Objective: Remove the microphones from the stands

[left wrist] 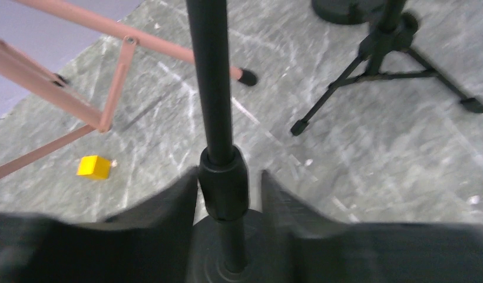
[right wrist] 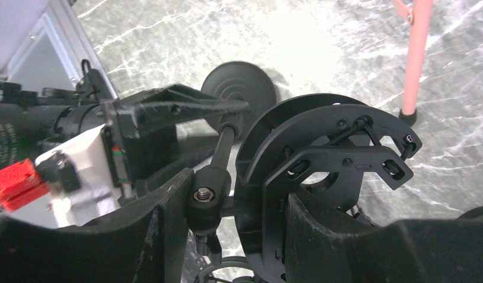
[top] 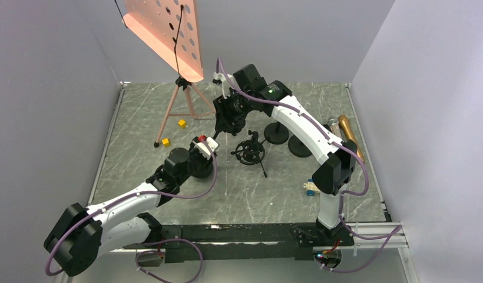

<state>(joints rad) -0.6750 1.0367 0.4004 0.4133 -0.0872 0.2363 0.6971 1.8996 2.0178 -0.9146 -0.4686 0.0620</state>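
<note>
The stand's pole (left wrist: 214, 88) slants up from its round base, so next I should move my right gripper toward that base, lower, then open.
A black stand rises from a round base (right wrist: 239, 82). My left gripper (left wrist: 228, 174) (top: 204, 150) sits low on the stand's pole (left wrist: 214, 88) and is open. Its fingers flank the collar (left wrist: 223, 194), with a gap on the right side. My right gripper (right wrist: 239, 188) (top: 230, 115) is at the top of the stand, shut across the swivel joint (right wrist: 205, 194) and the black shock mount (right wrist: 339, 159). I see no microphone inside that mount. A gold microphone (top: 348, 132) lies on the table at the far right, beside a silver one (top: 333, 127).
A pink music stand (top: 168, 35) spreads its legs (left wrist: 80, 106) at the back left, with yellow cubes (top: 182, 123) (top: 165, 141) near them. A small tripod with a shock mount (top: 250, 150) stands mid-table. Two round bases (top: 276, 132) (top: 299, 146) lie to its right.
</note>
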